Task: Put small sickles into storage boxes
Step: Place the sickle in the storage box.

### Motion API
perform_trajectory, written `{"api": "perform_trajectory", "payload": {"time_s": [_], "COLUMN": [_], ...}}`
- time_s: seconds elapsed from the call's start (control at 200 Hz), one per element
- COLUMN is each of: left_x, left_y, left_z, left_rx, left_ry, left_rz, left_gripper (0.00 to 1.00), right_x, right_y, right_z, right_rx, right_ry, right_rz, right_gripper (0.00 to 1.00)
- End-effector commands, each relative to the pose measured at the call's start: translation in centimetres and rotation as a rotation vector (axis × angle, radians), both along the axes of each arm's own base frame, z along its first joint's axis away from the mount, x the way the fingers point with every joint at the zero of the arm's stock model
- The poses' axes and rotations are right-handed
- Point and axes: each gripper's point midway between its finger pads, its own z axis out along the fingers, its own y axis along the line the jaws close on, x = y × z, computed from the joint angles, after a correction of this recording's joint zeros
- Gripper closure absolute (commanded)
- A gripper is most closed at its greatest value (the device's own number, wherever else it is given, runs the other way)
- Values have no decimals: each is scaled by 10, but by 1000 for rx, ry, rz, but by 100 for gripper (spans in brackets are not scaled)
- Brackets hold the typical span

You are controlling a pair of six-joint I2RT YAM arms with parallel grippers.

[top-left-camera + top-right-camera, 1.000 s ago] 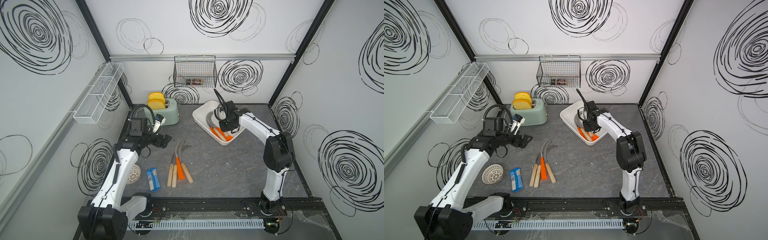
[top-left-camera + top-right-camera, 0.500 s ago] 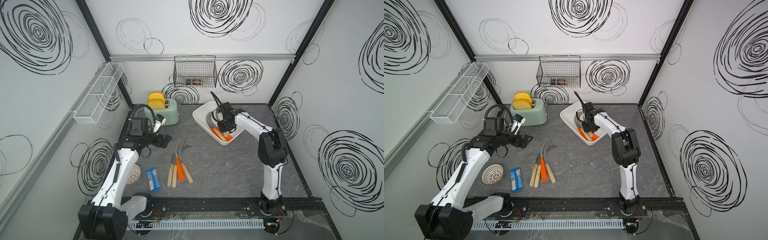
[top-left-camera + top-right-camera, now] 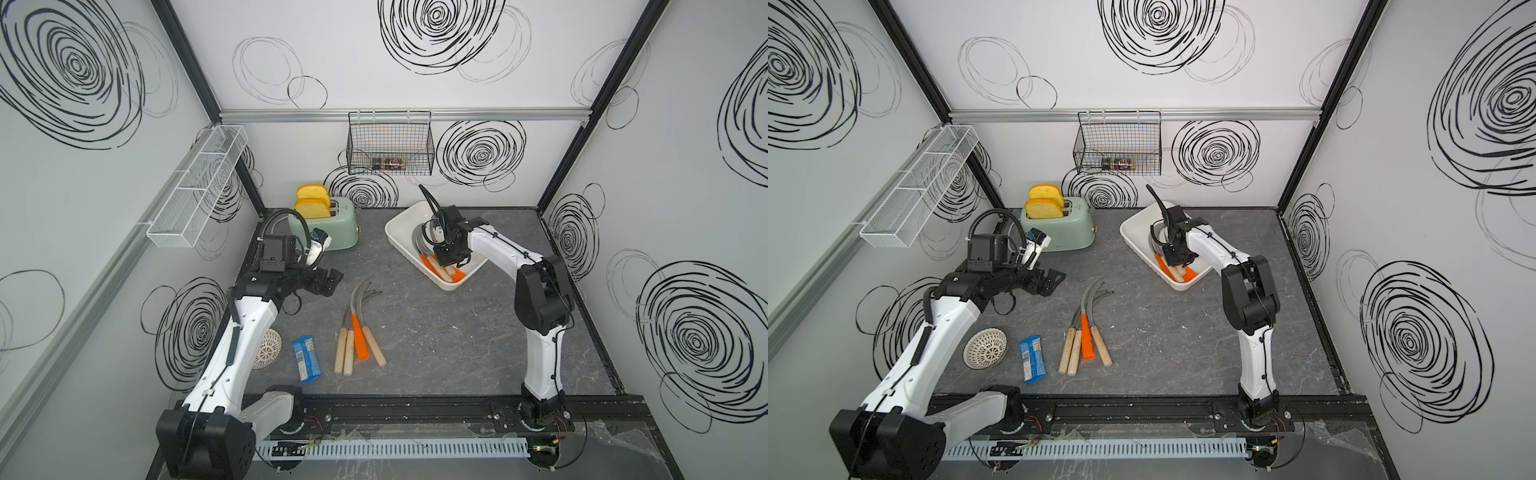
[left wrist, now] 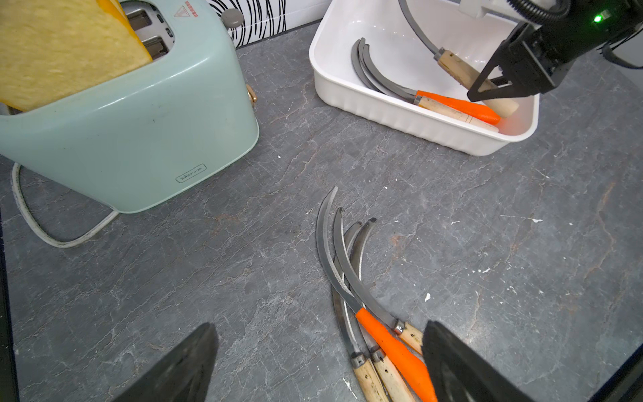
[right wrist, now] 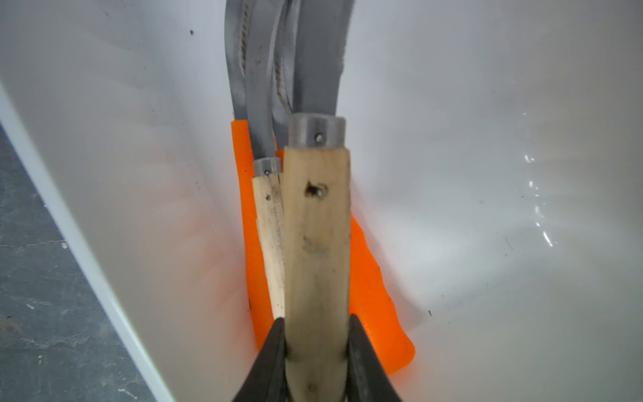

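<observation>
The pale handle still hangs above the pile, so the robot's right gripper will next go down toward the orange and wooden handles below it and let go of the sickle.
The white storage box (image 3: 399,232) stands at the back right of the table, also in the left wrist view (image 4: 400,118). My right gripper (image 5: 316,323) is inside it, shut on the pale wooden handle of a small sickle (image 5: 316,226). That sickle's grey blade (image 3: 428,199) points up over the box's far end. Under it lie other sickles with orange handles (image 4: 455,104) and wooden handles. Several more sickles (image 3: 353,332) lie bunched mid-table. My left gripper (image 4: 320,362) hovers open and holds nothing, left of that bunch's blades (image 3: 1052,280).
A mint toaster (image 3: 332,226) with bread stands at the back left, its cord (image 4: 52,236) trailing on the table. A blue packet (image 3: 306,358) and a white mesh dome (image 3: 268,349) lie front left. A black wire basket (image 3: 390,145) and a white mesh rack (image 3: 195,187) hang on the walls.
My right gripper has shifted slightly left and lower inside the box with the wooden-handled sickle. The left arm has not moved.
</observation>
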Motion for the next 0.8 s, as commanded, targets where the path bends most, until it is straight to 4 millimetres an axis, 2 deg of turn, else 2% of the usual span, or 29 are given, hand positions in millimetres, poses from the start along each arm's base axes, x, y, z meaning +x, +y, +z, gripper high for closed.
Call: {"api": "perform_trajectory", "payload": {"time_s": [0.0, 0.345, 0.796], "left_x": [2, 1, -3], "left_y": [-2, -3, -2], "left_z": [7, 8, 15], "left_rx": [8, 5, 6], "left_ry": [-37, -41, -57], "left_rz": [-18, -20, -18], "left_gripper": [4, 4, 4], "right_x": [-5, -17, -21], "right_y": [6, 13, 6], "right_z": [-8, -19, -36], "right_rx": [-34, -52, -108], "right_ry": [16, 45, 92], "right_rz": [38, 62, 57], "right_gripper": [100, 99, 96]}}
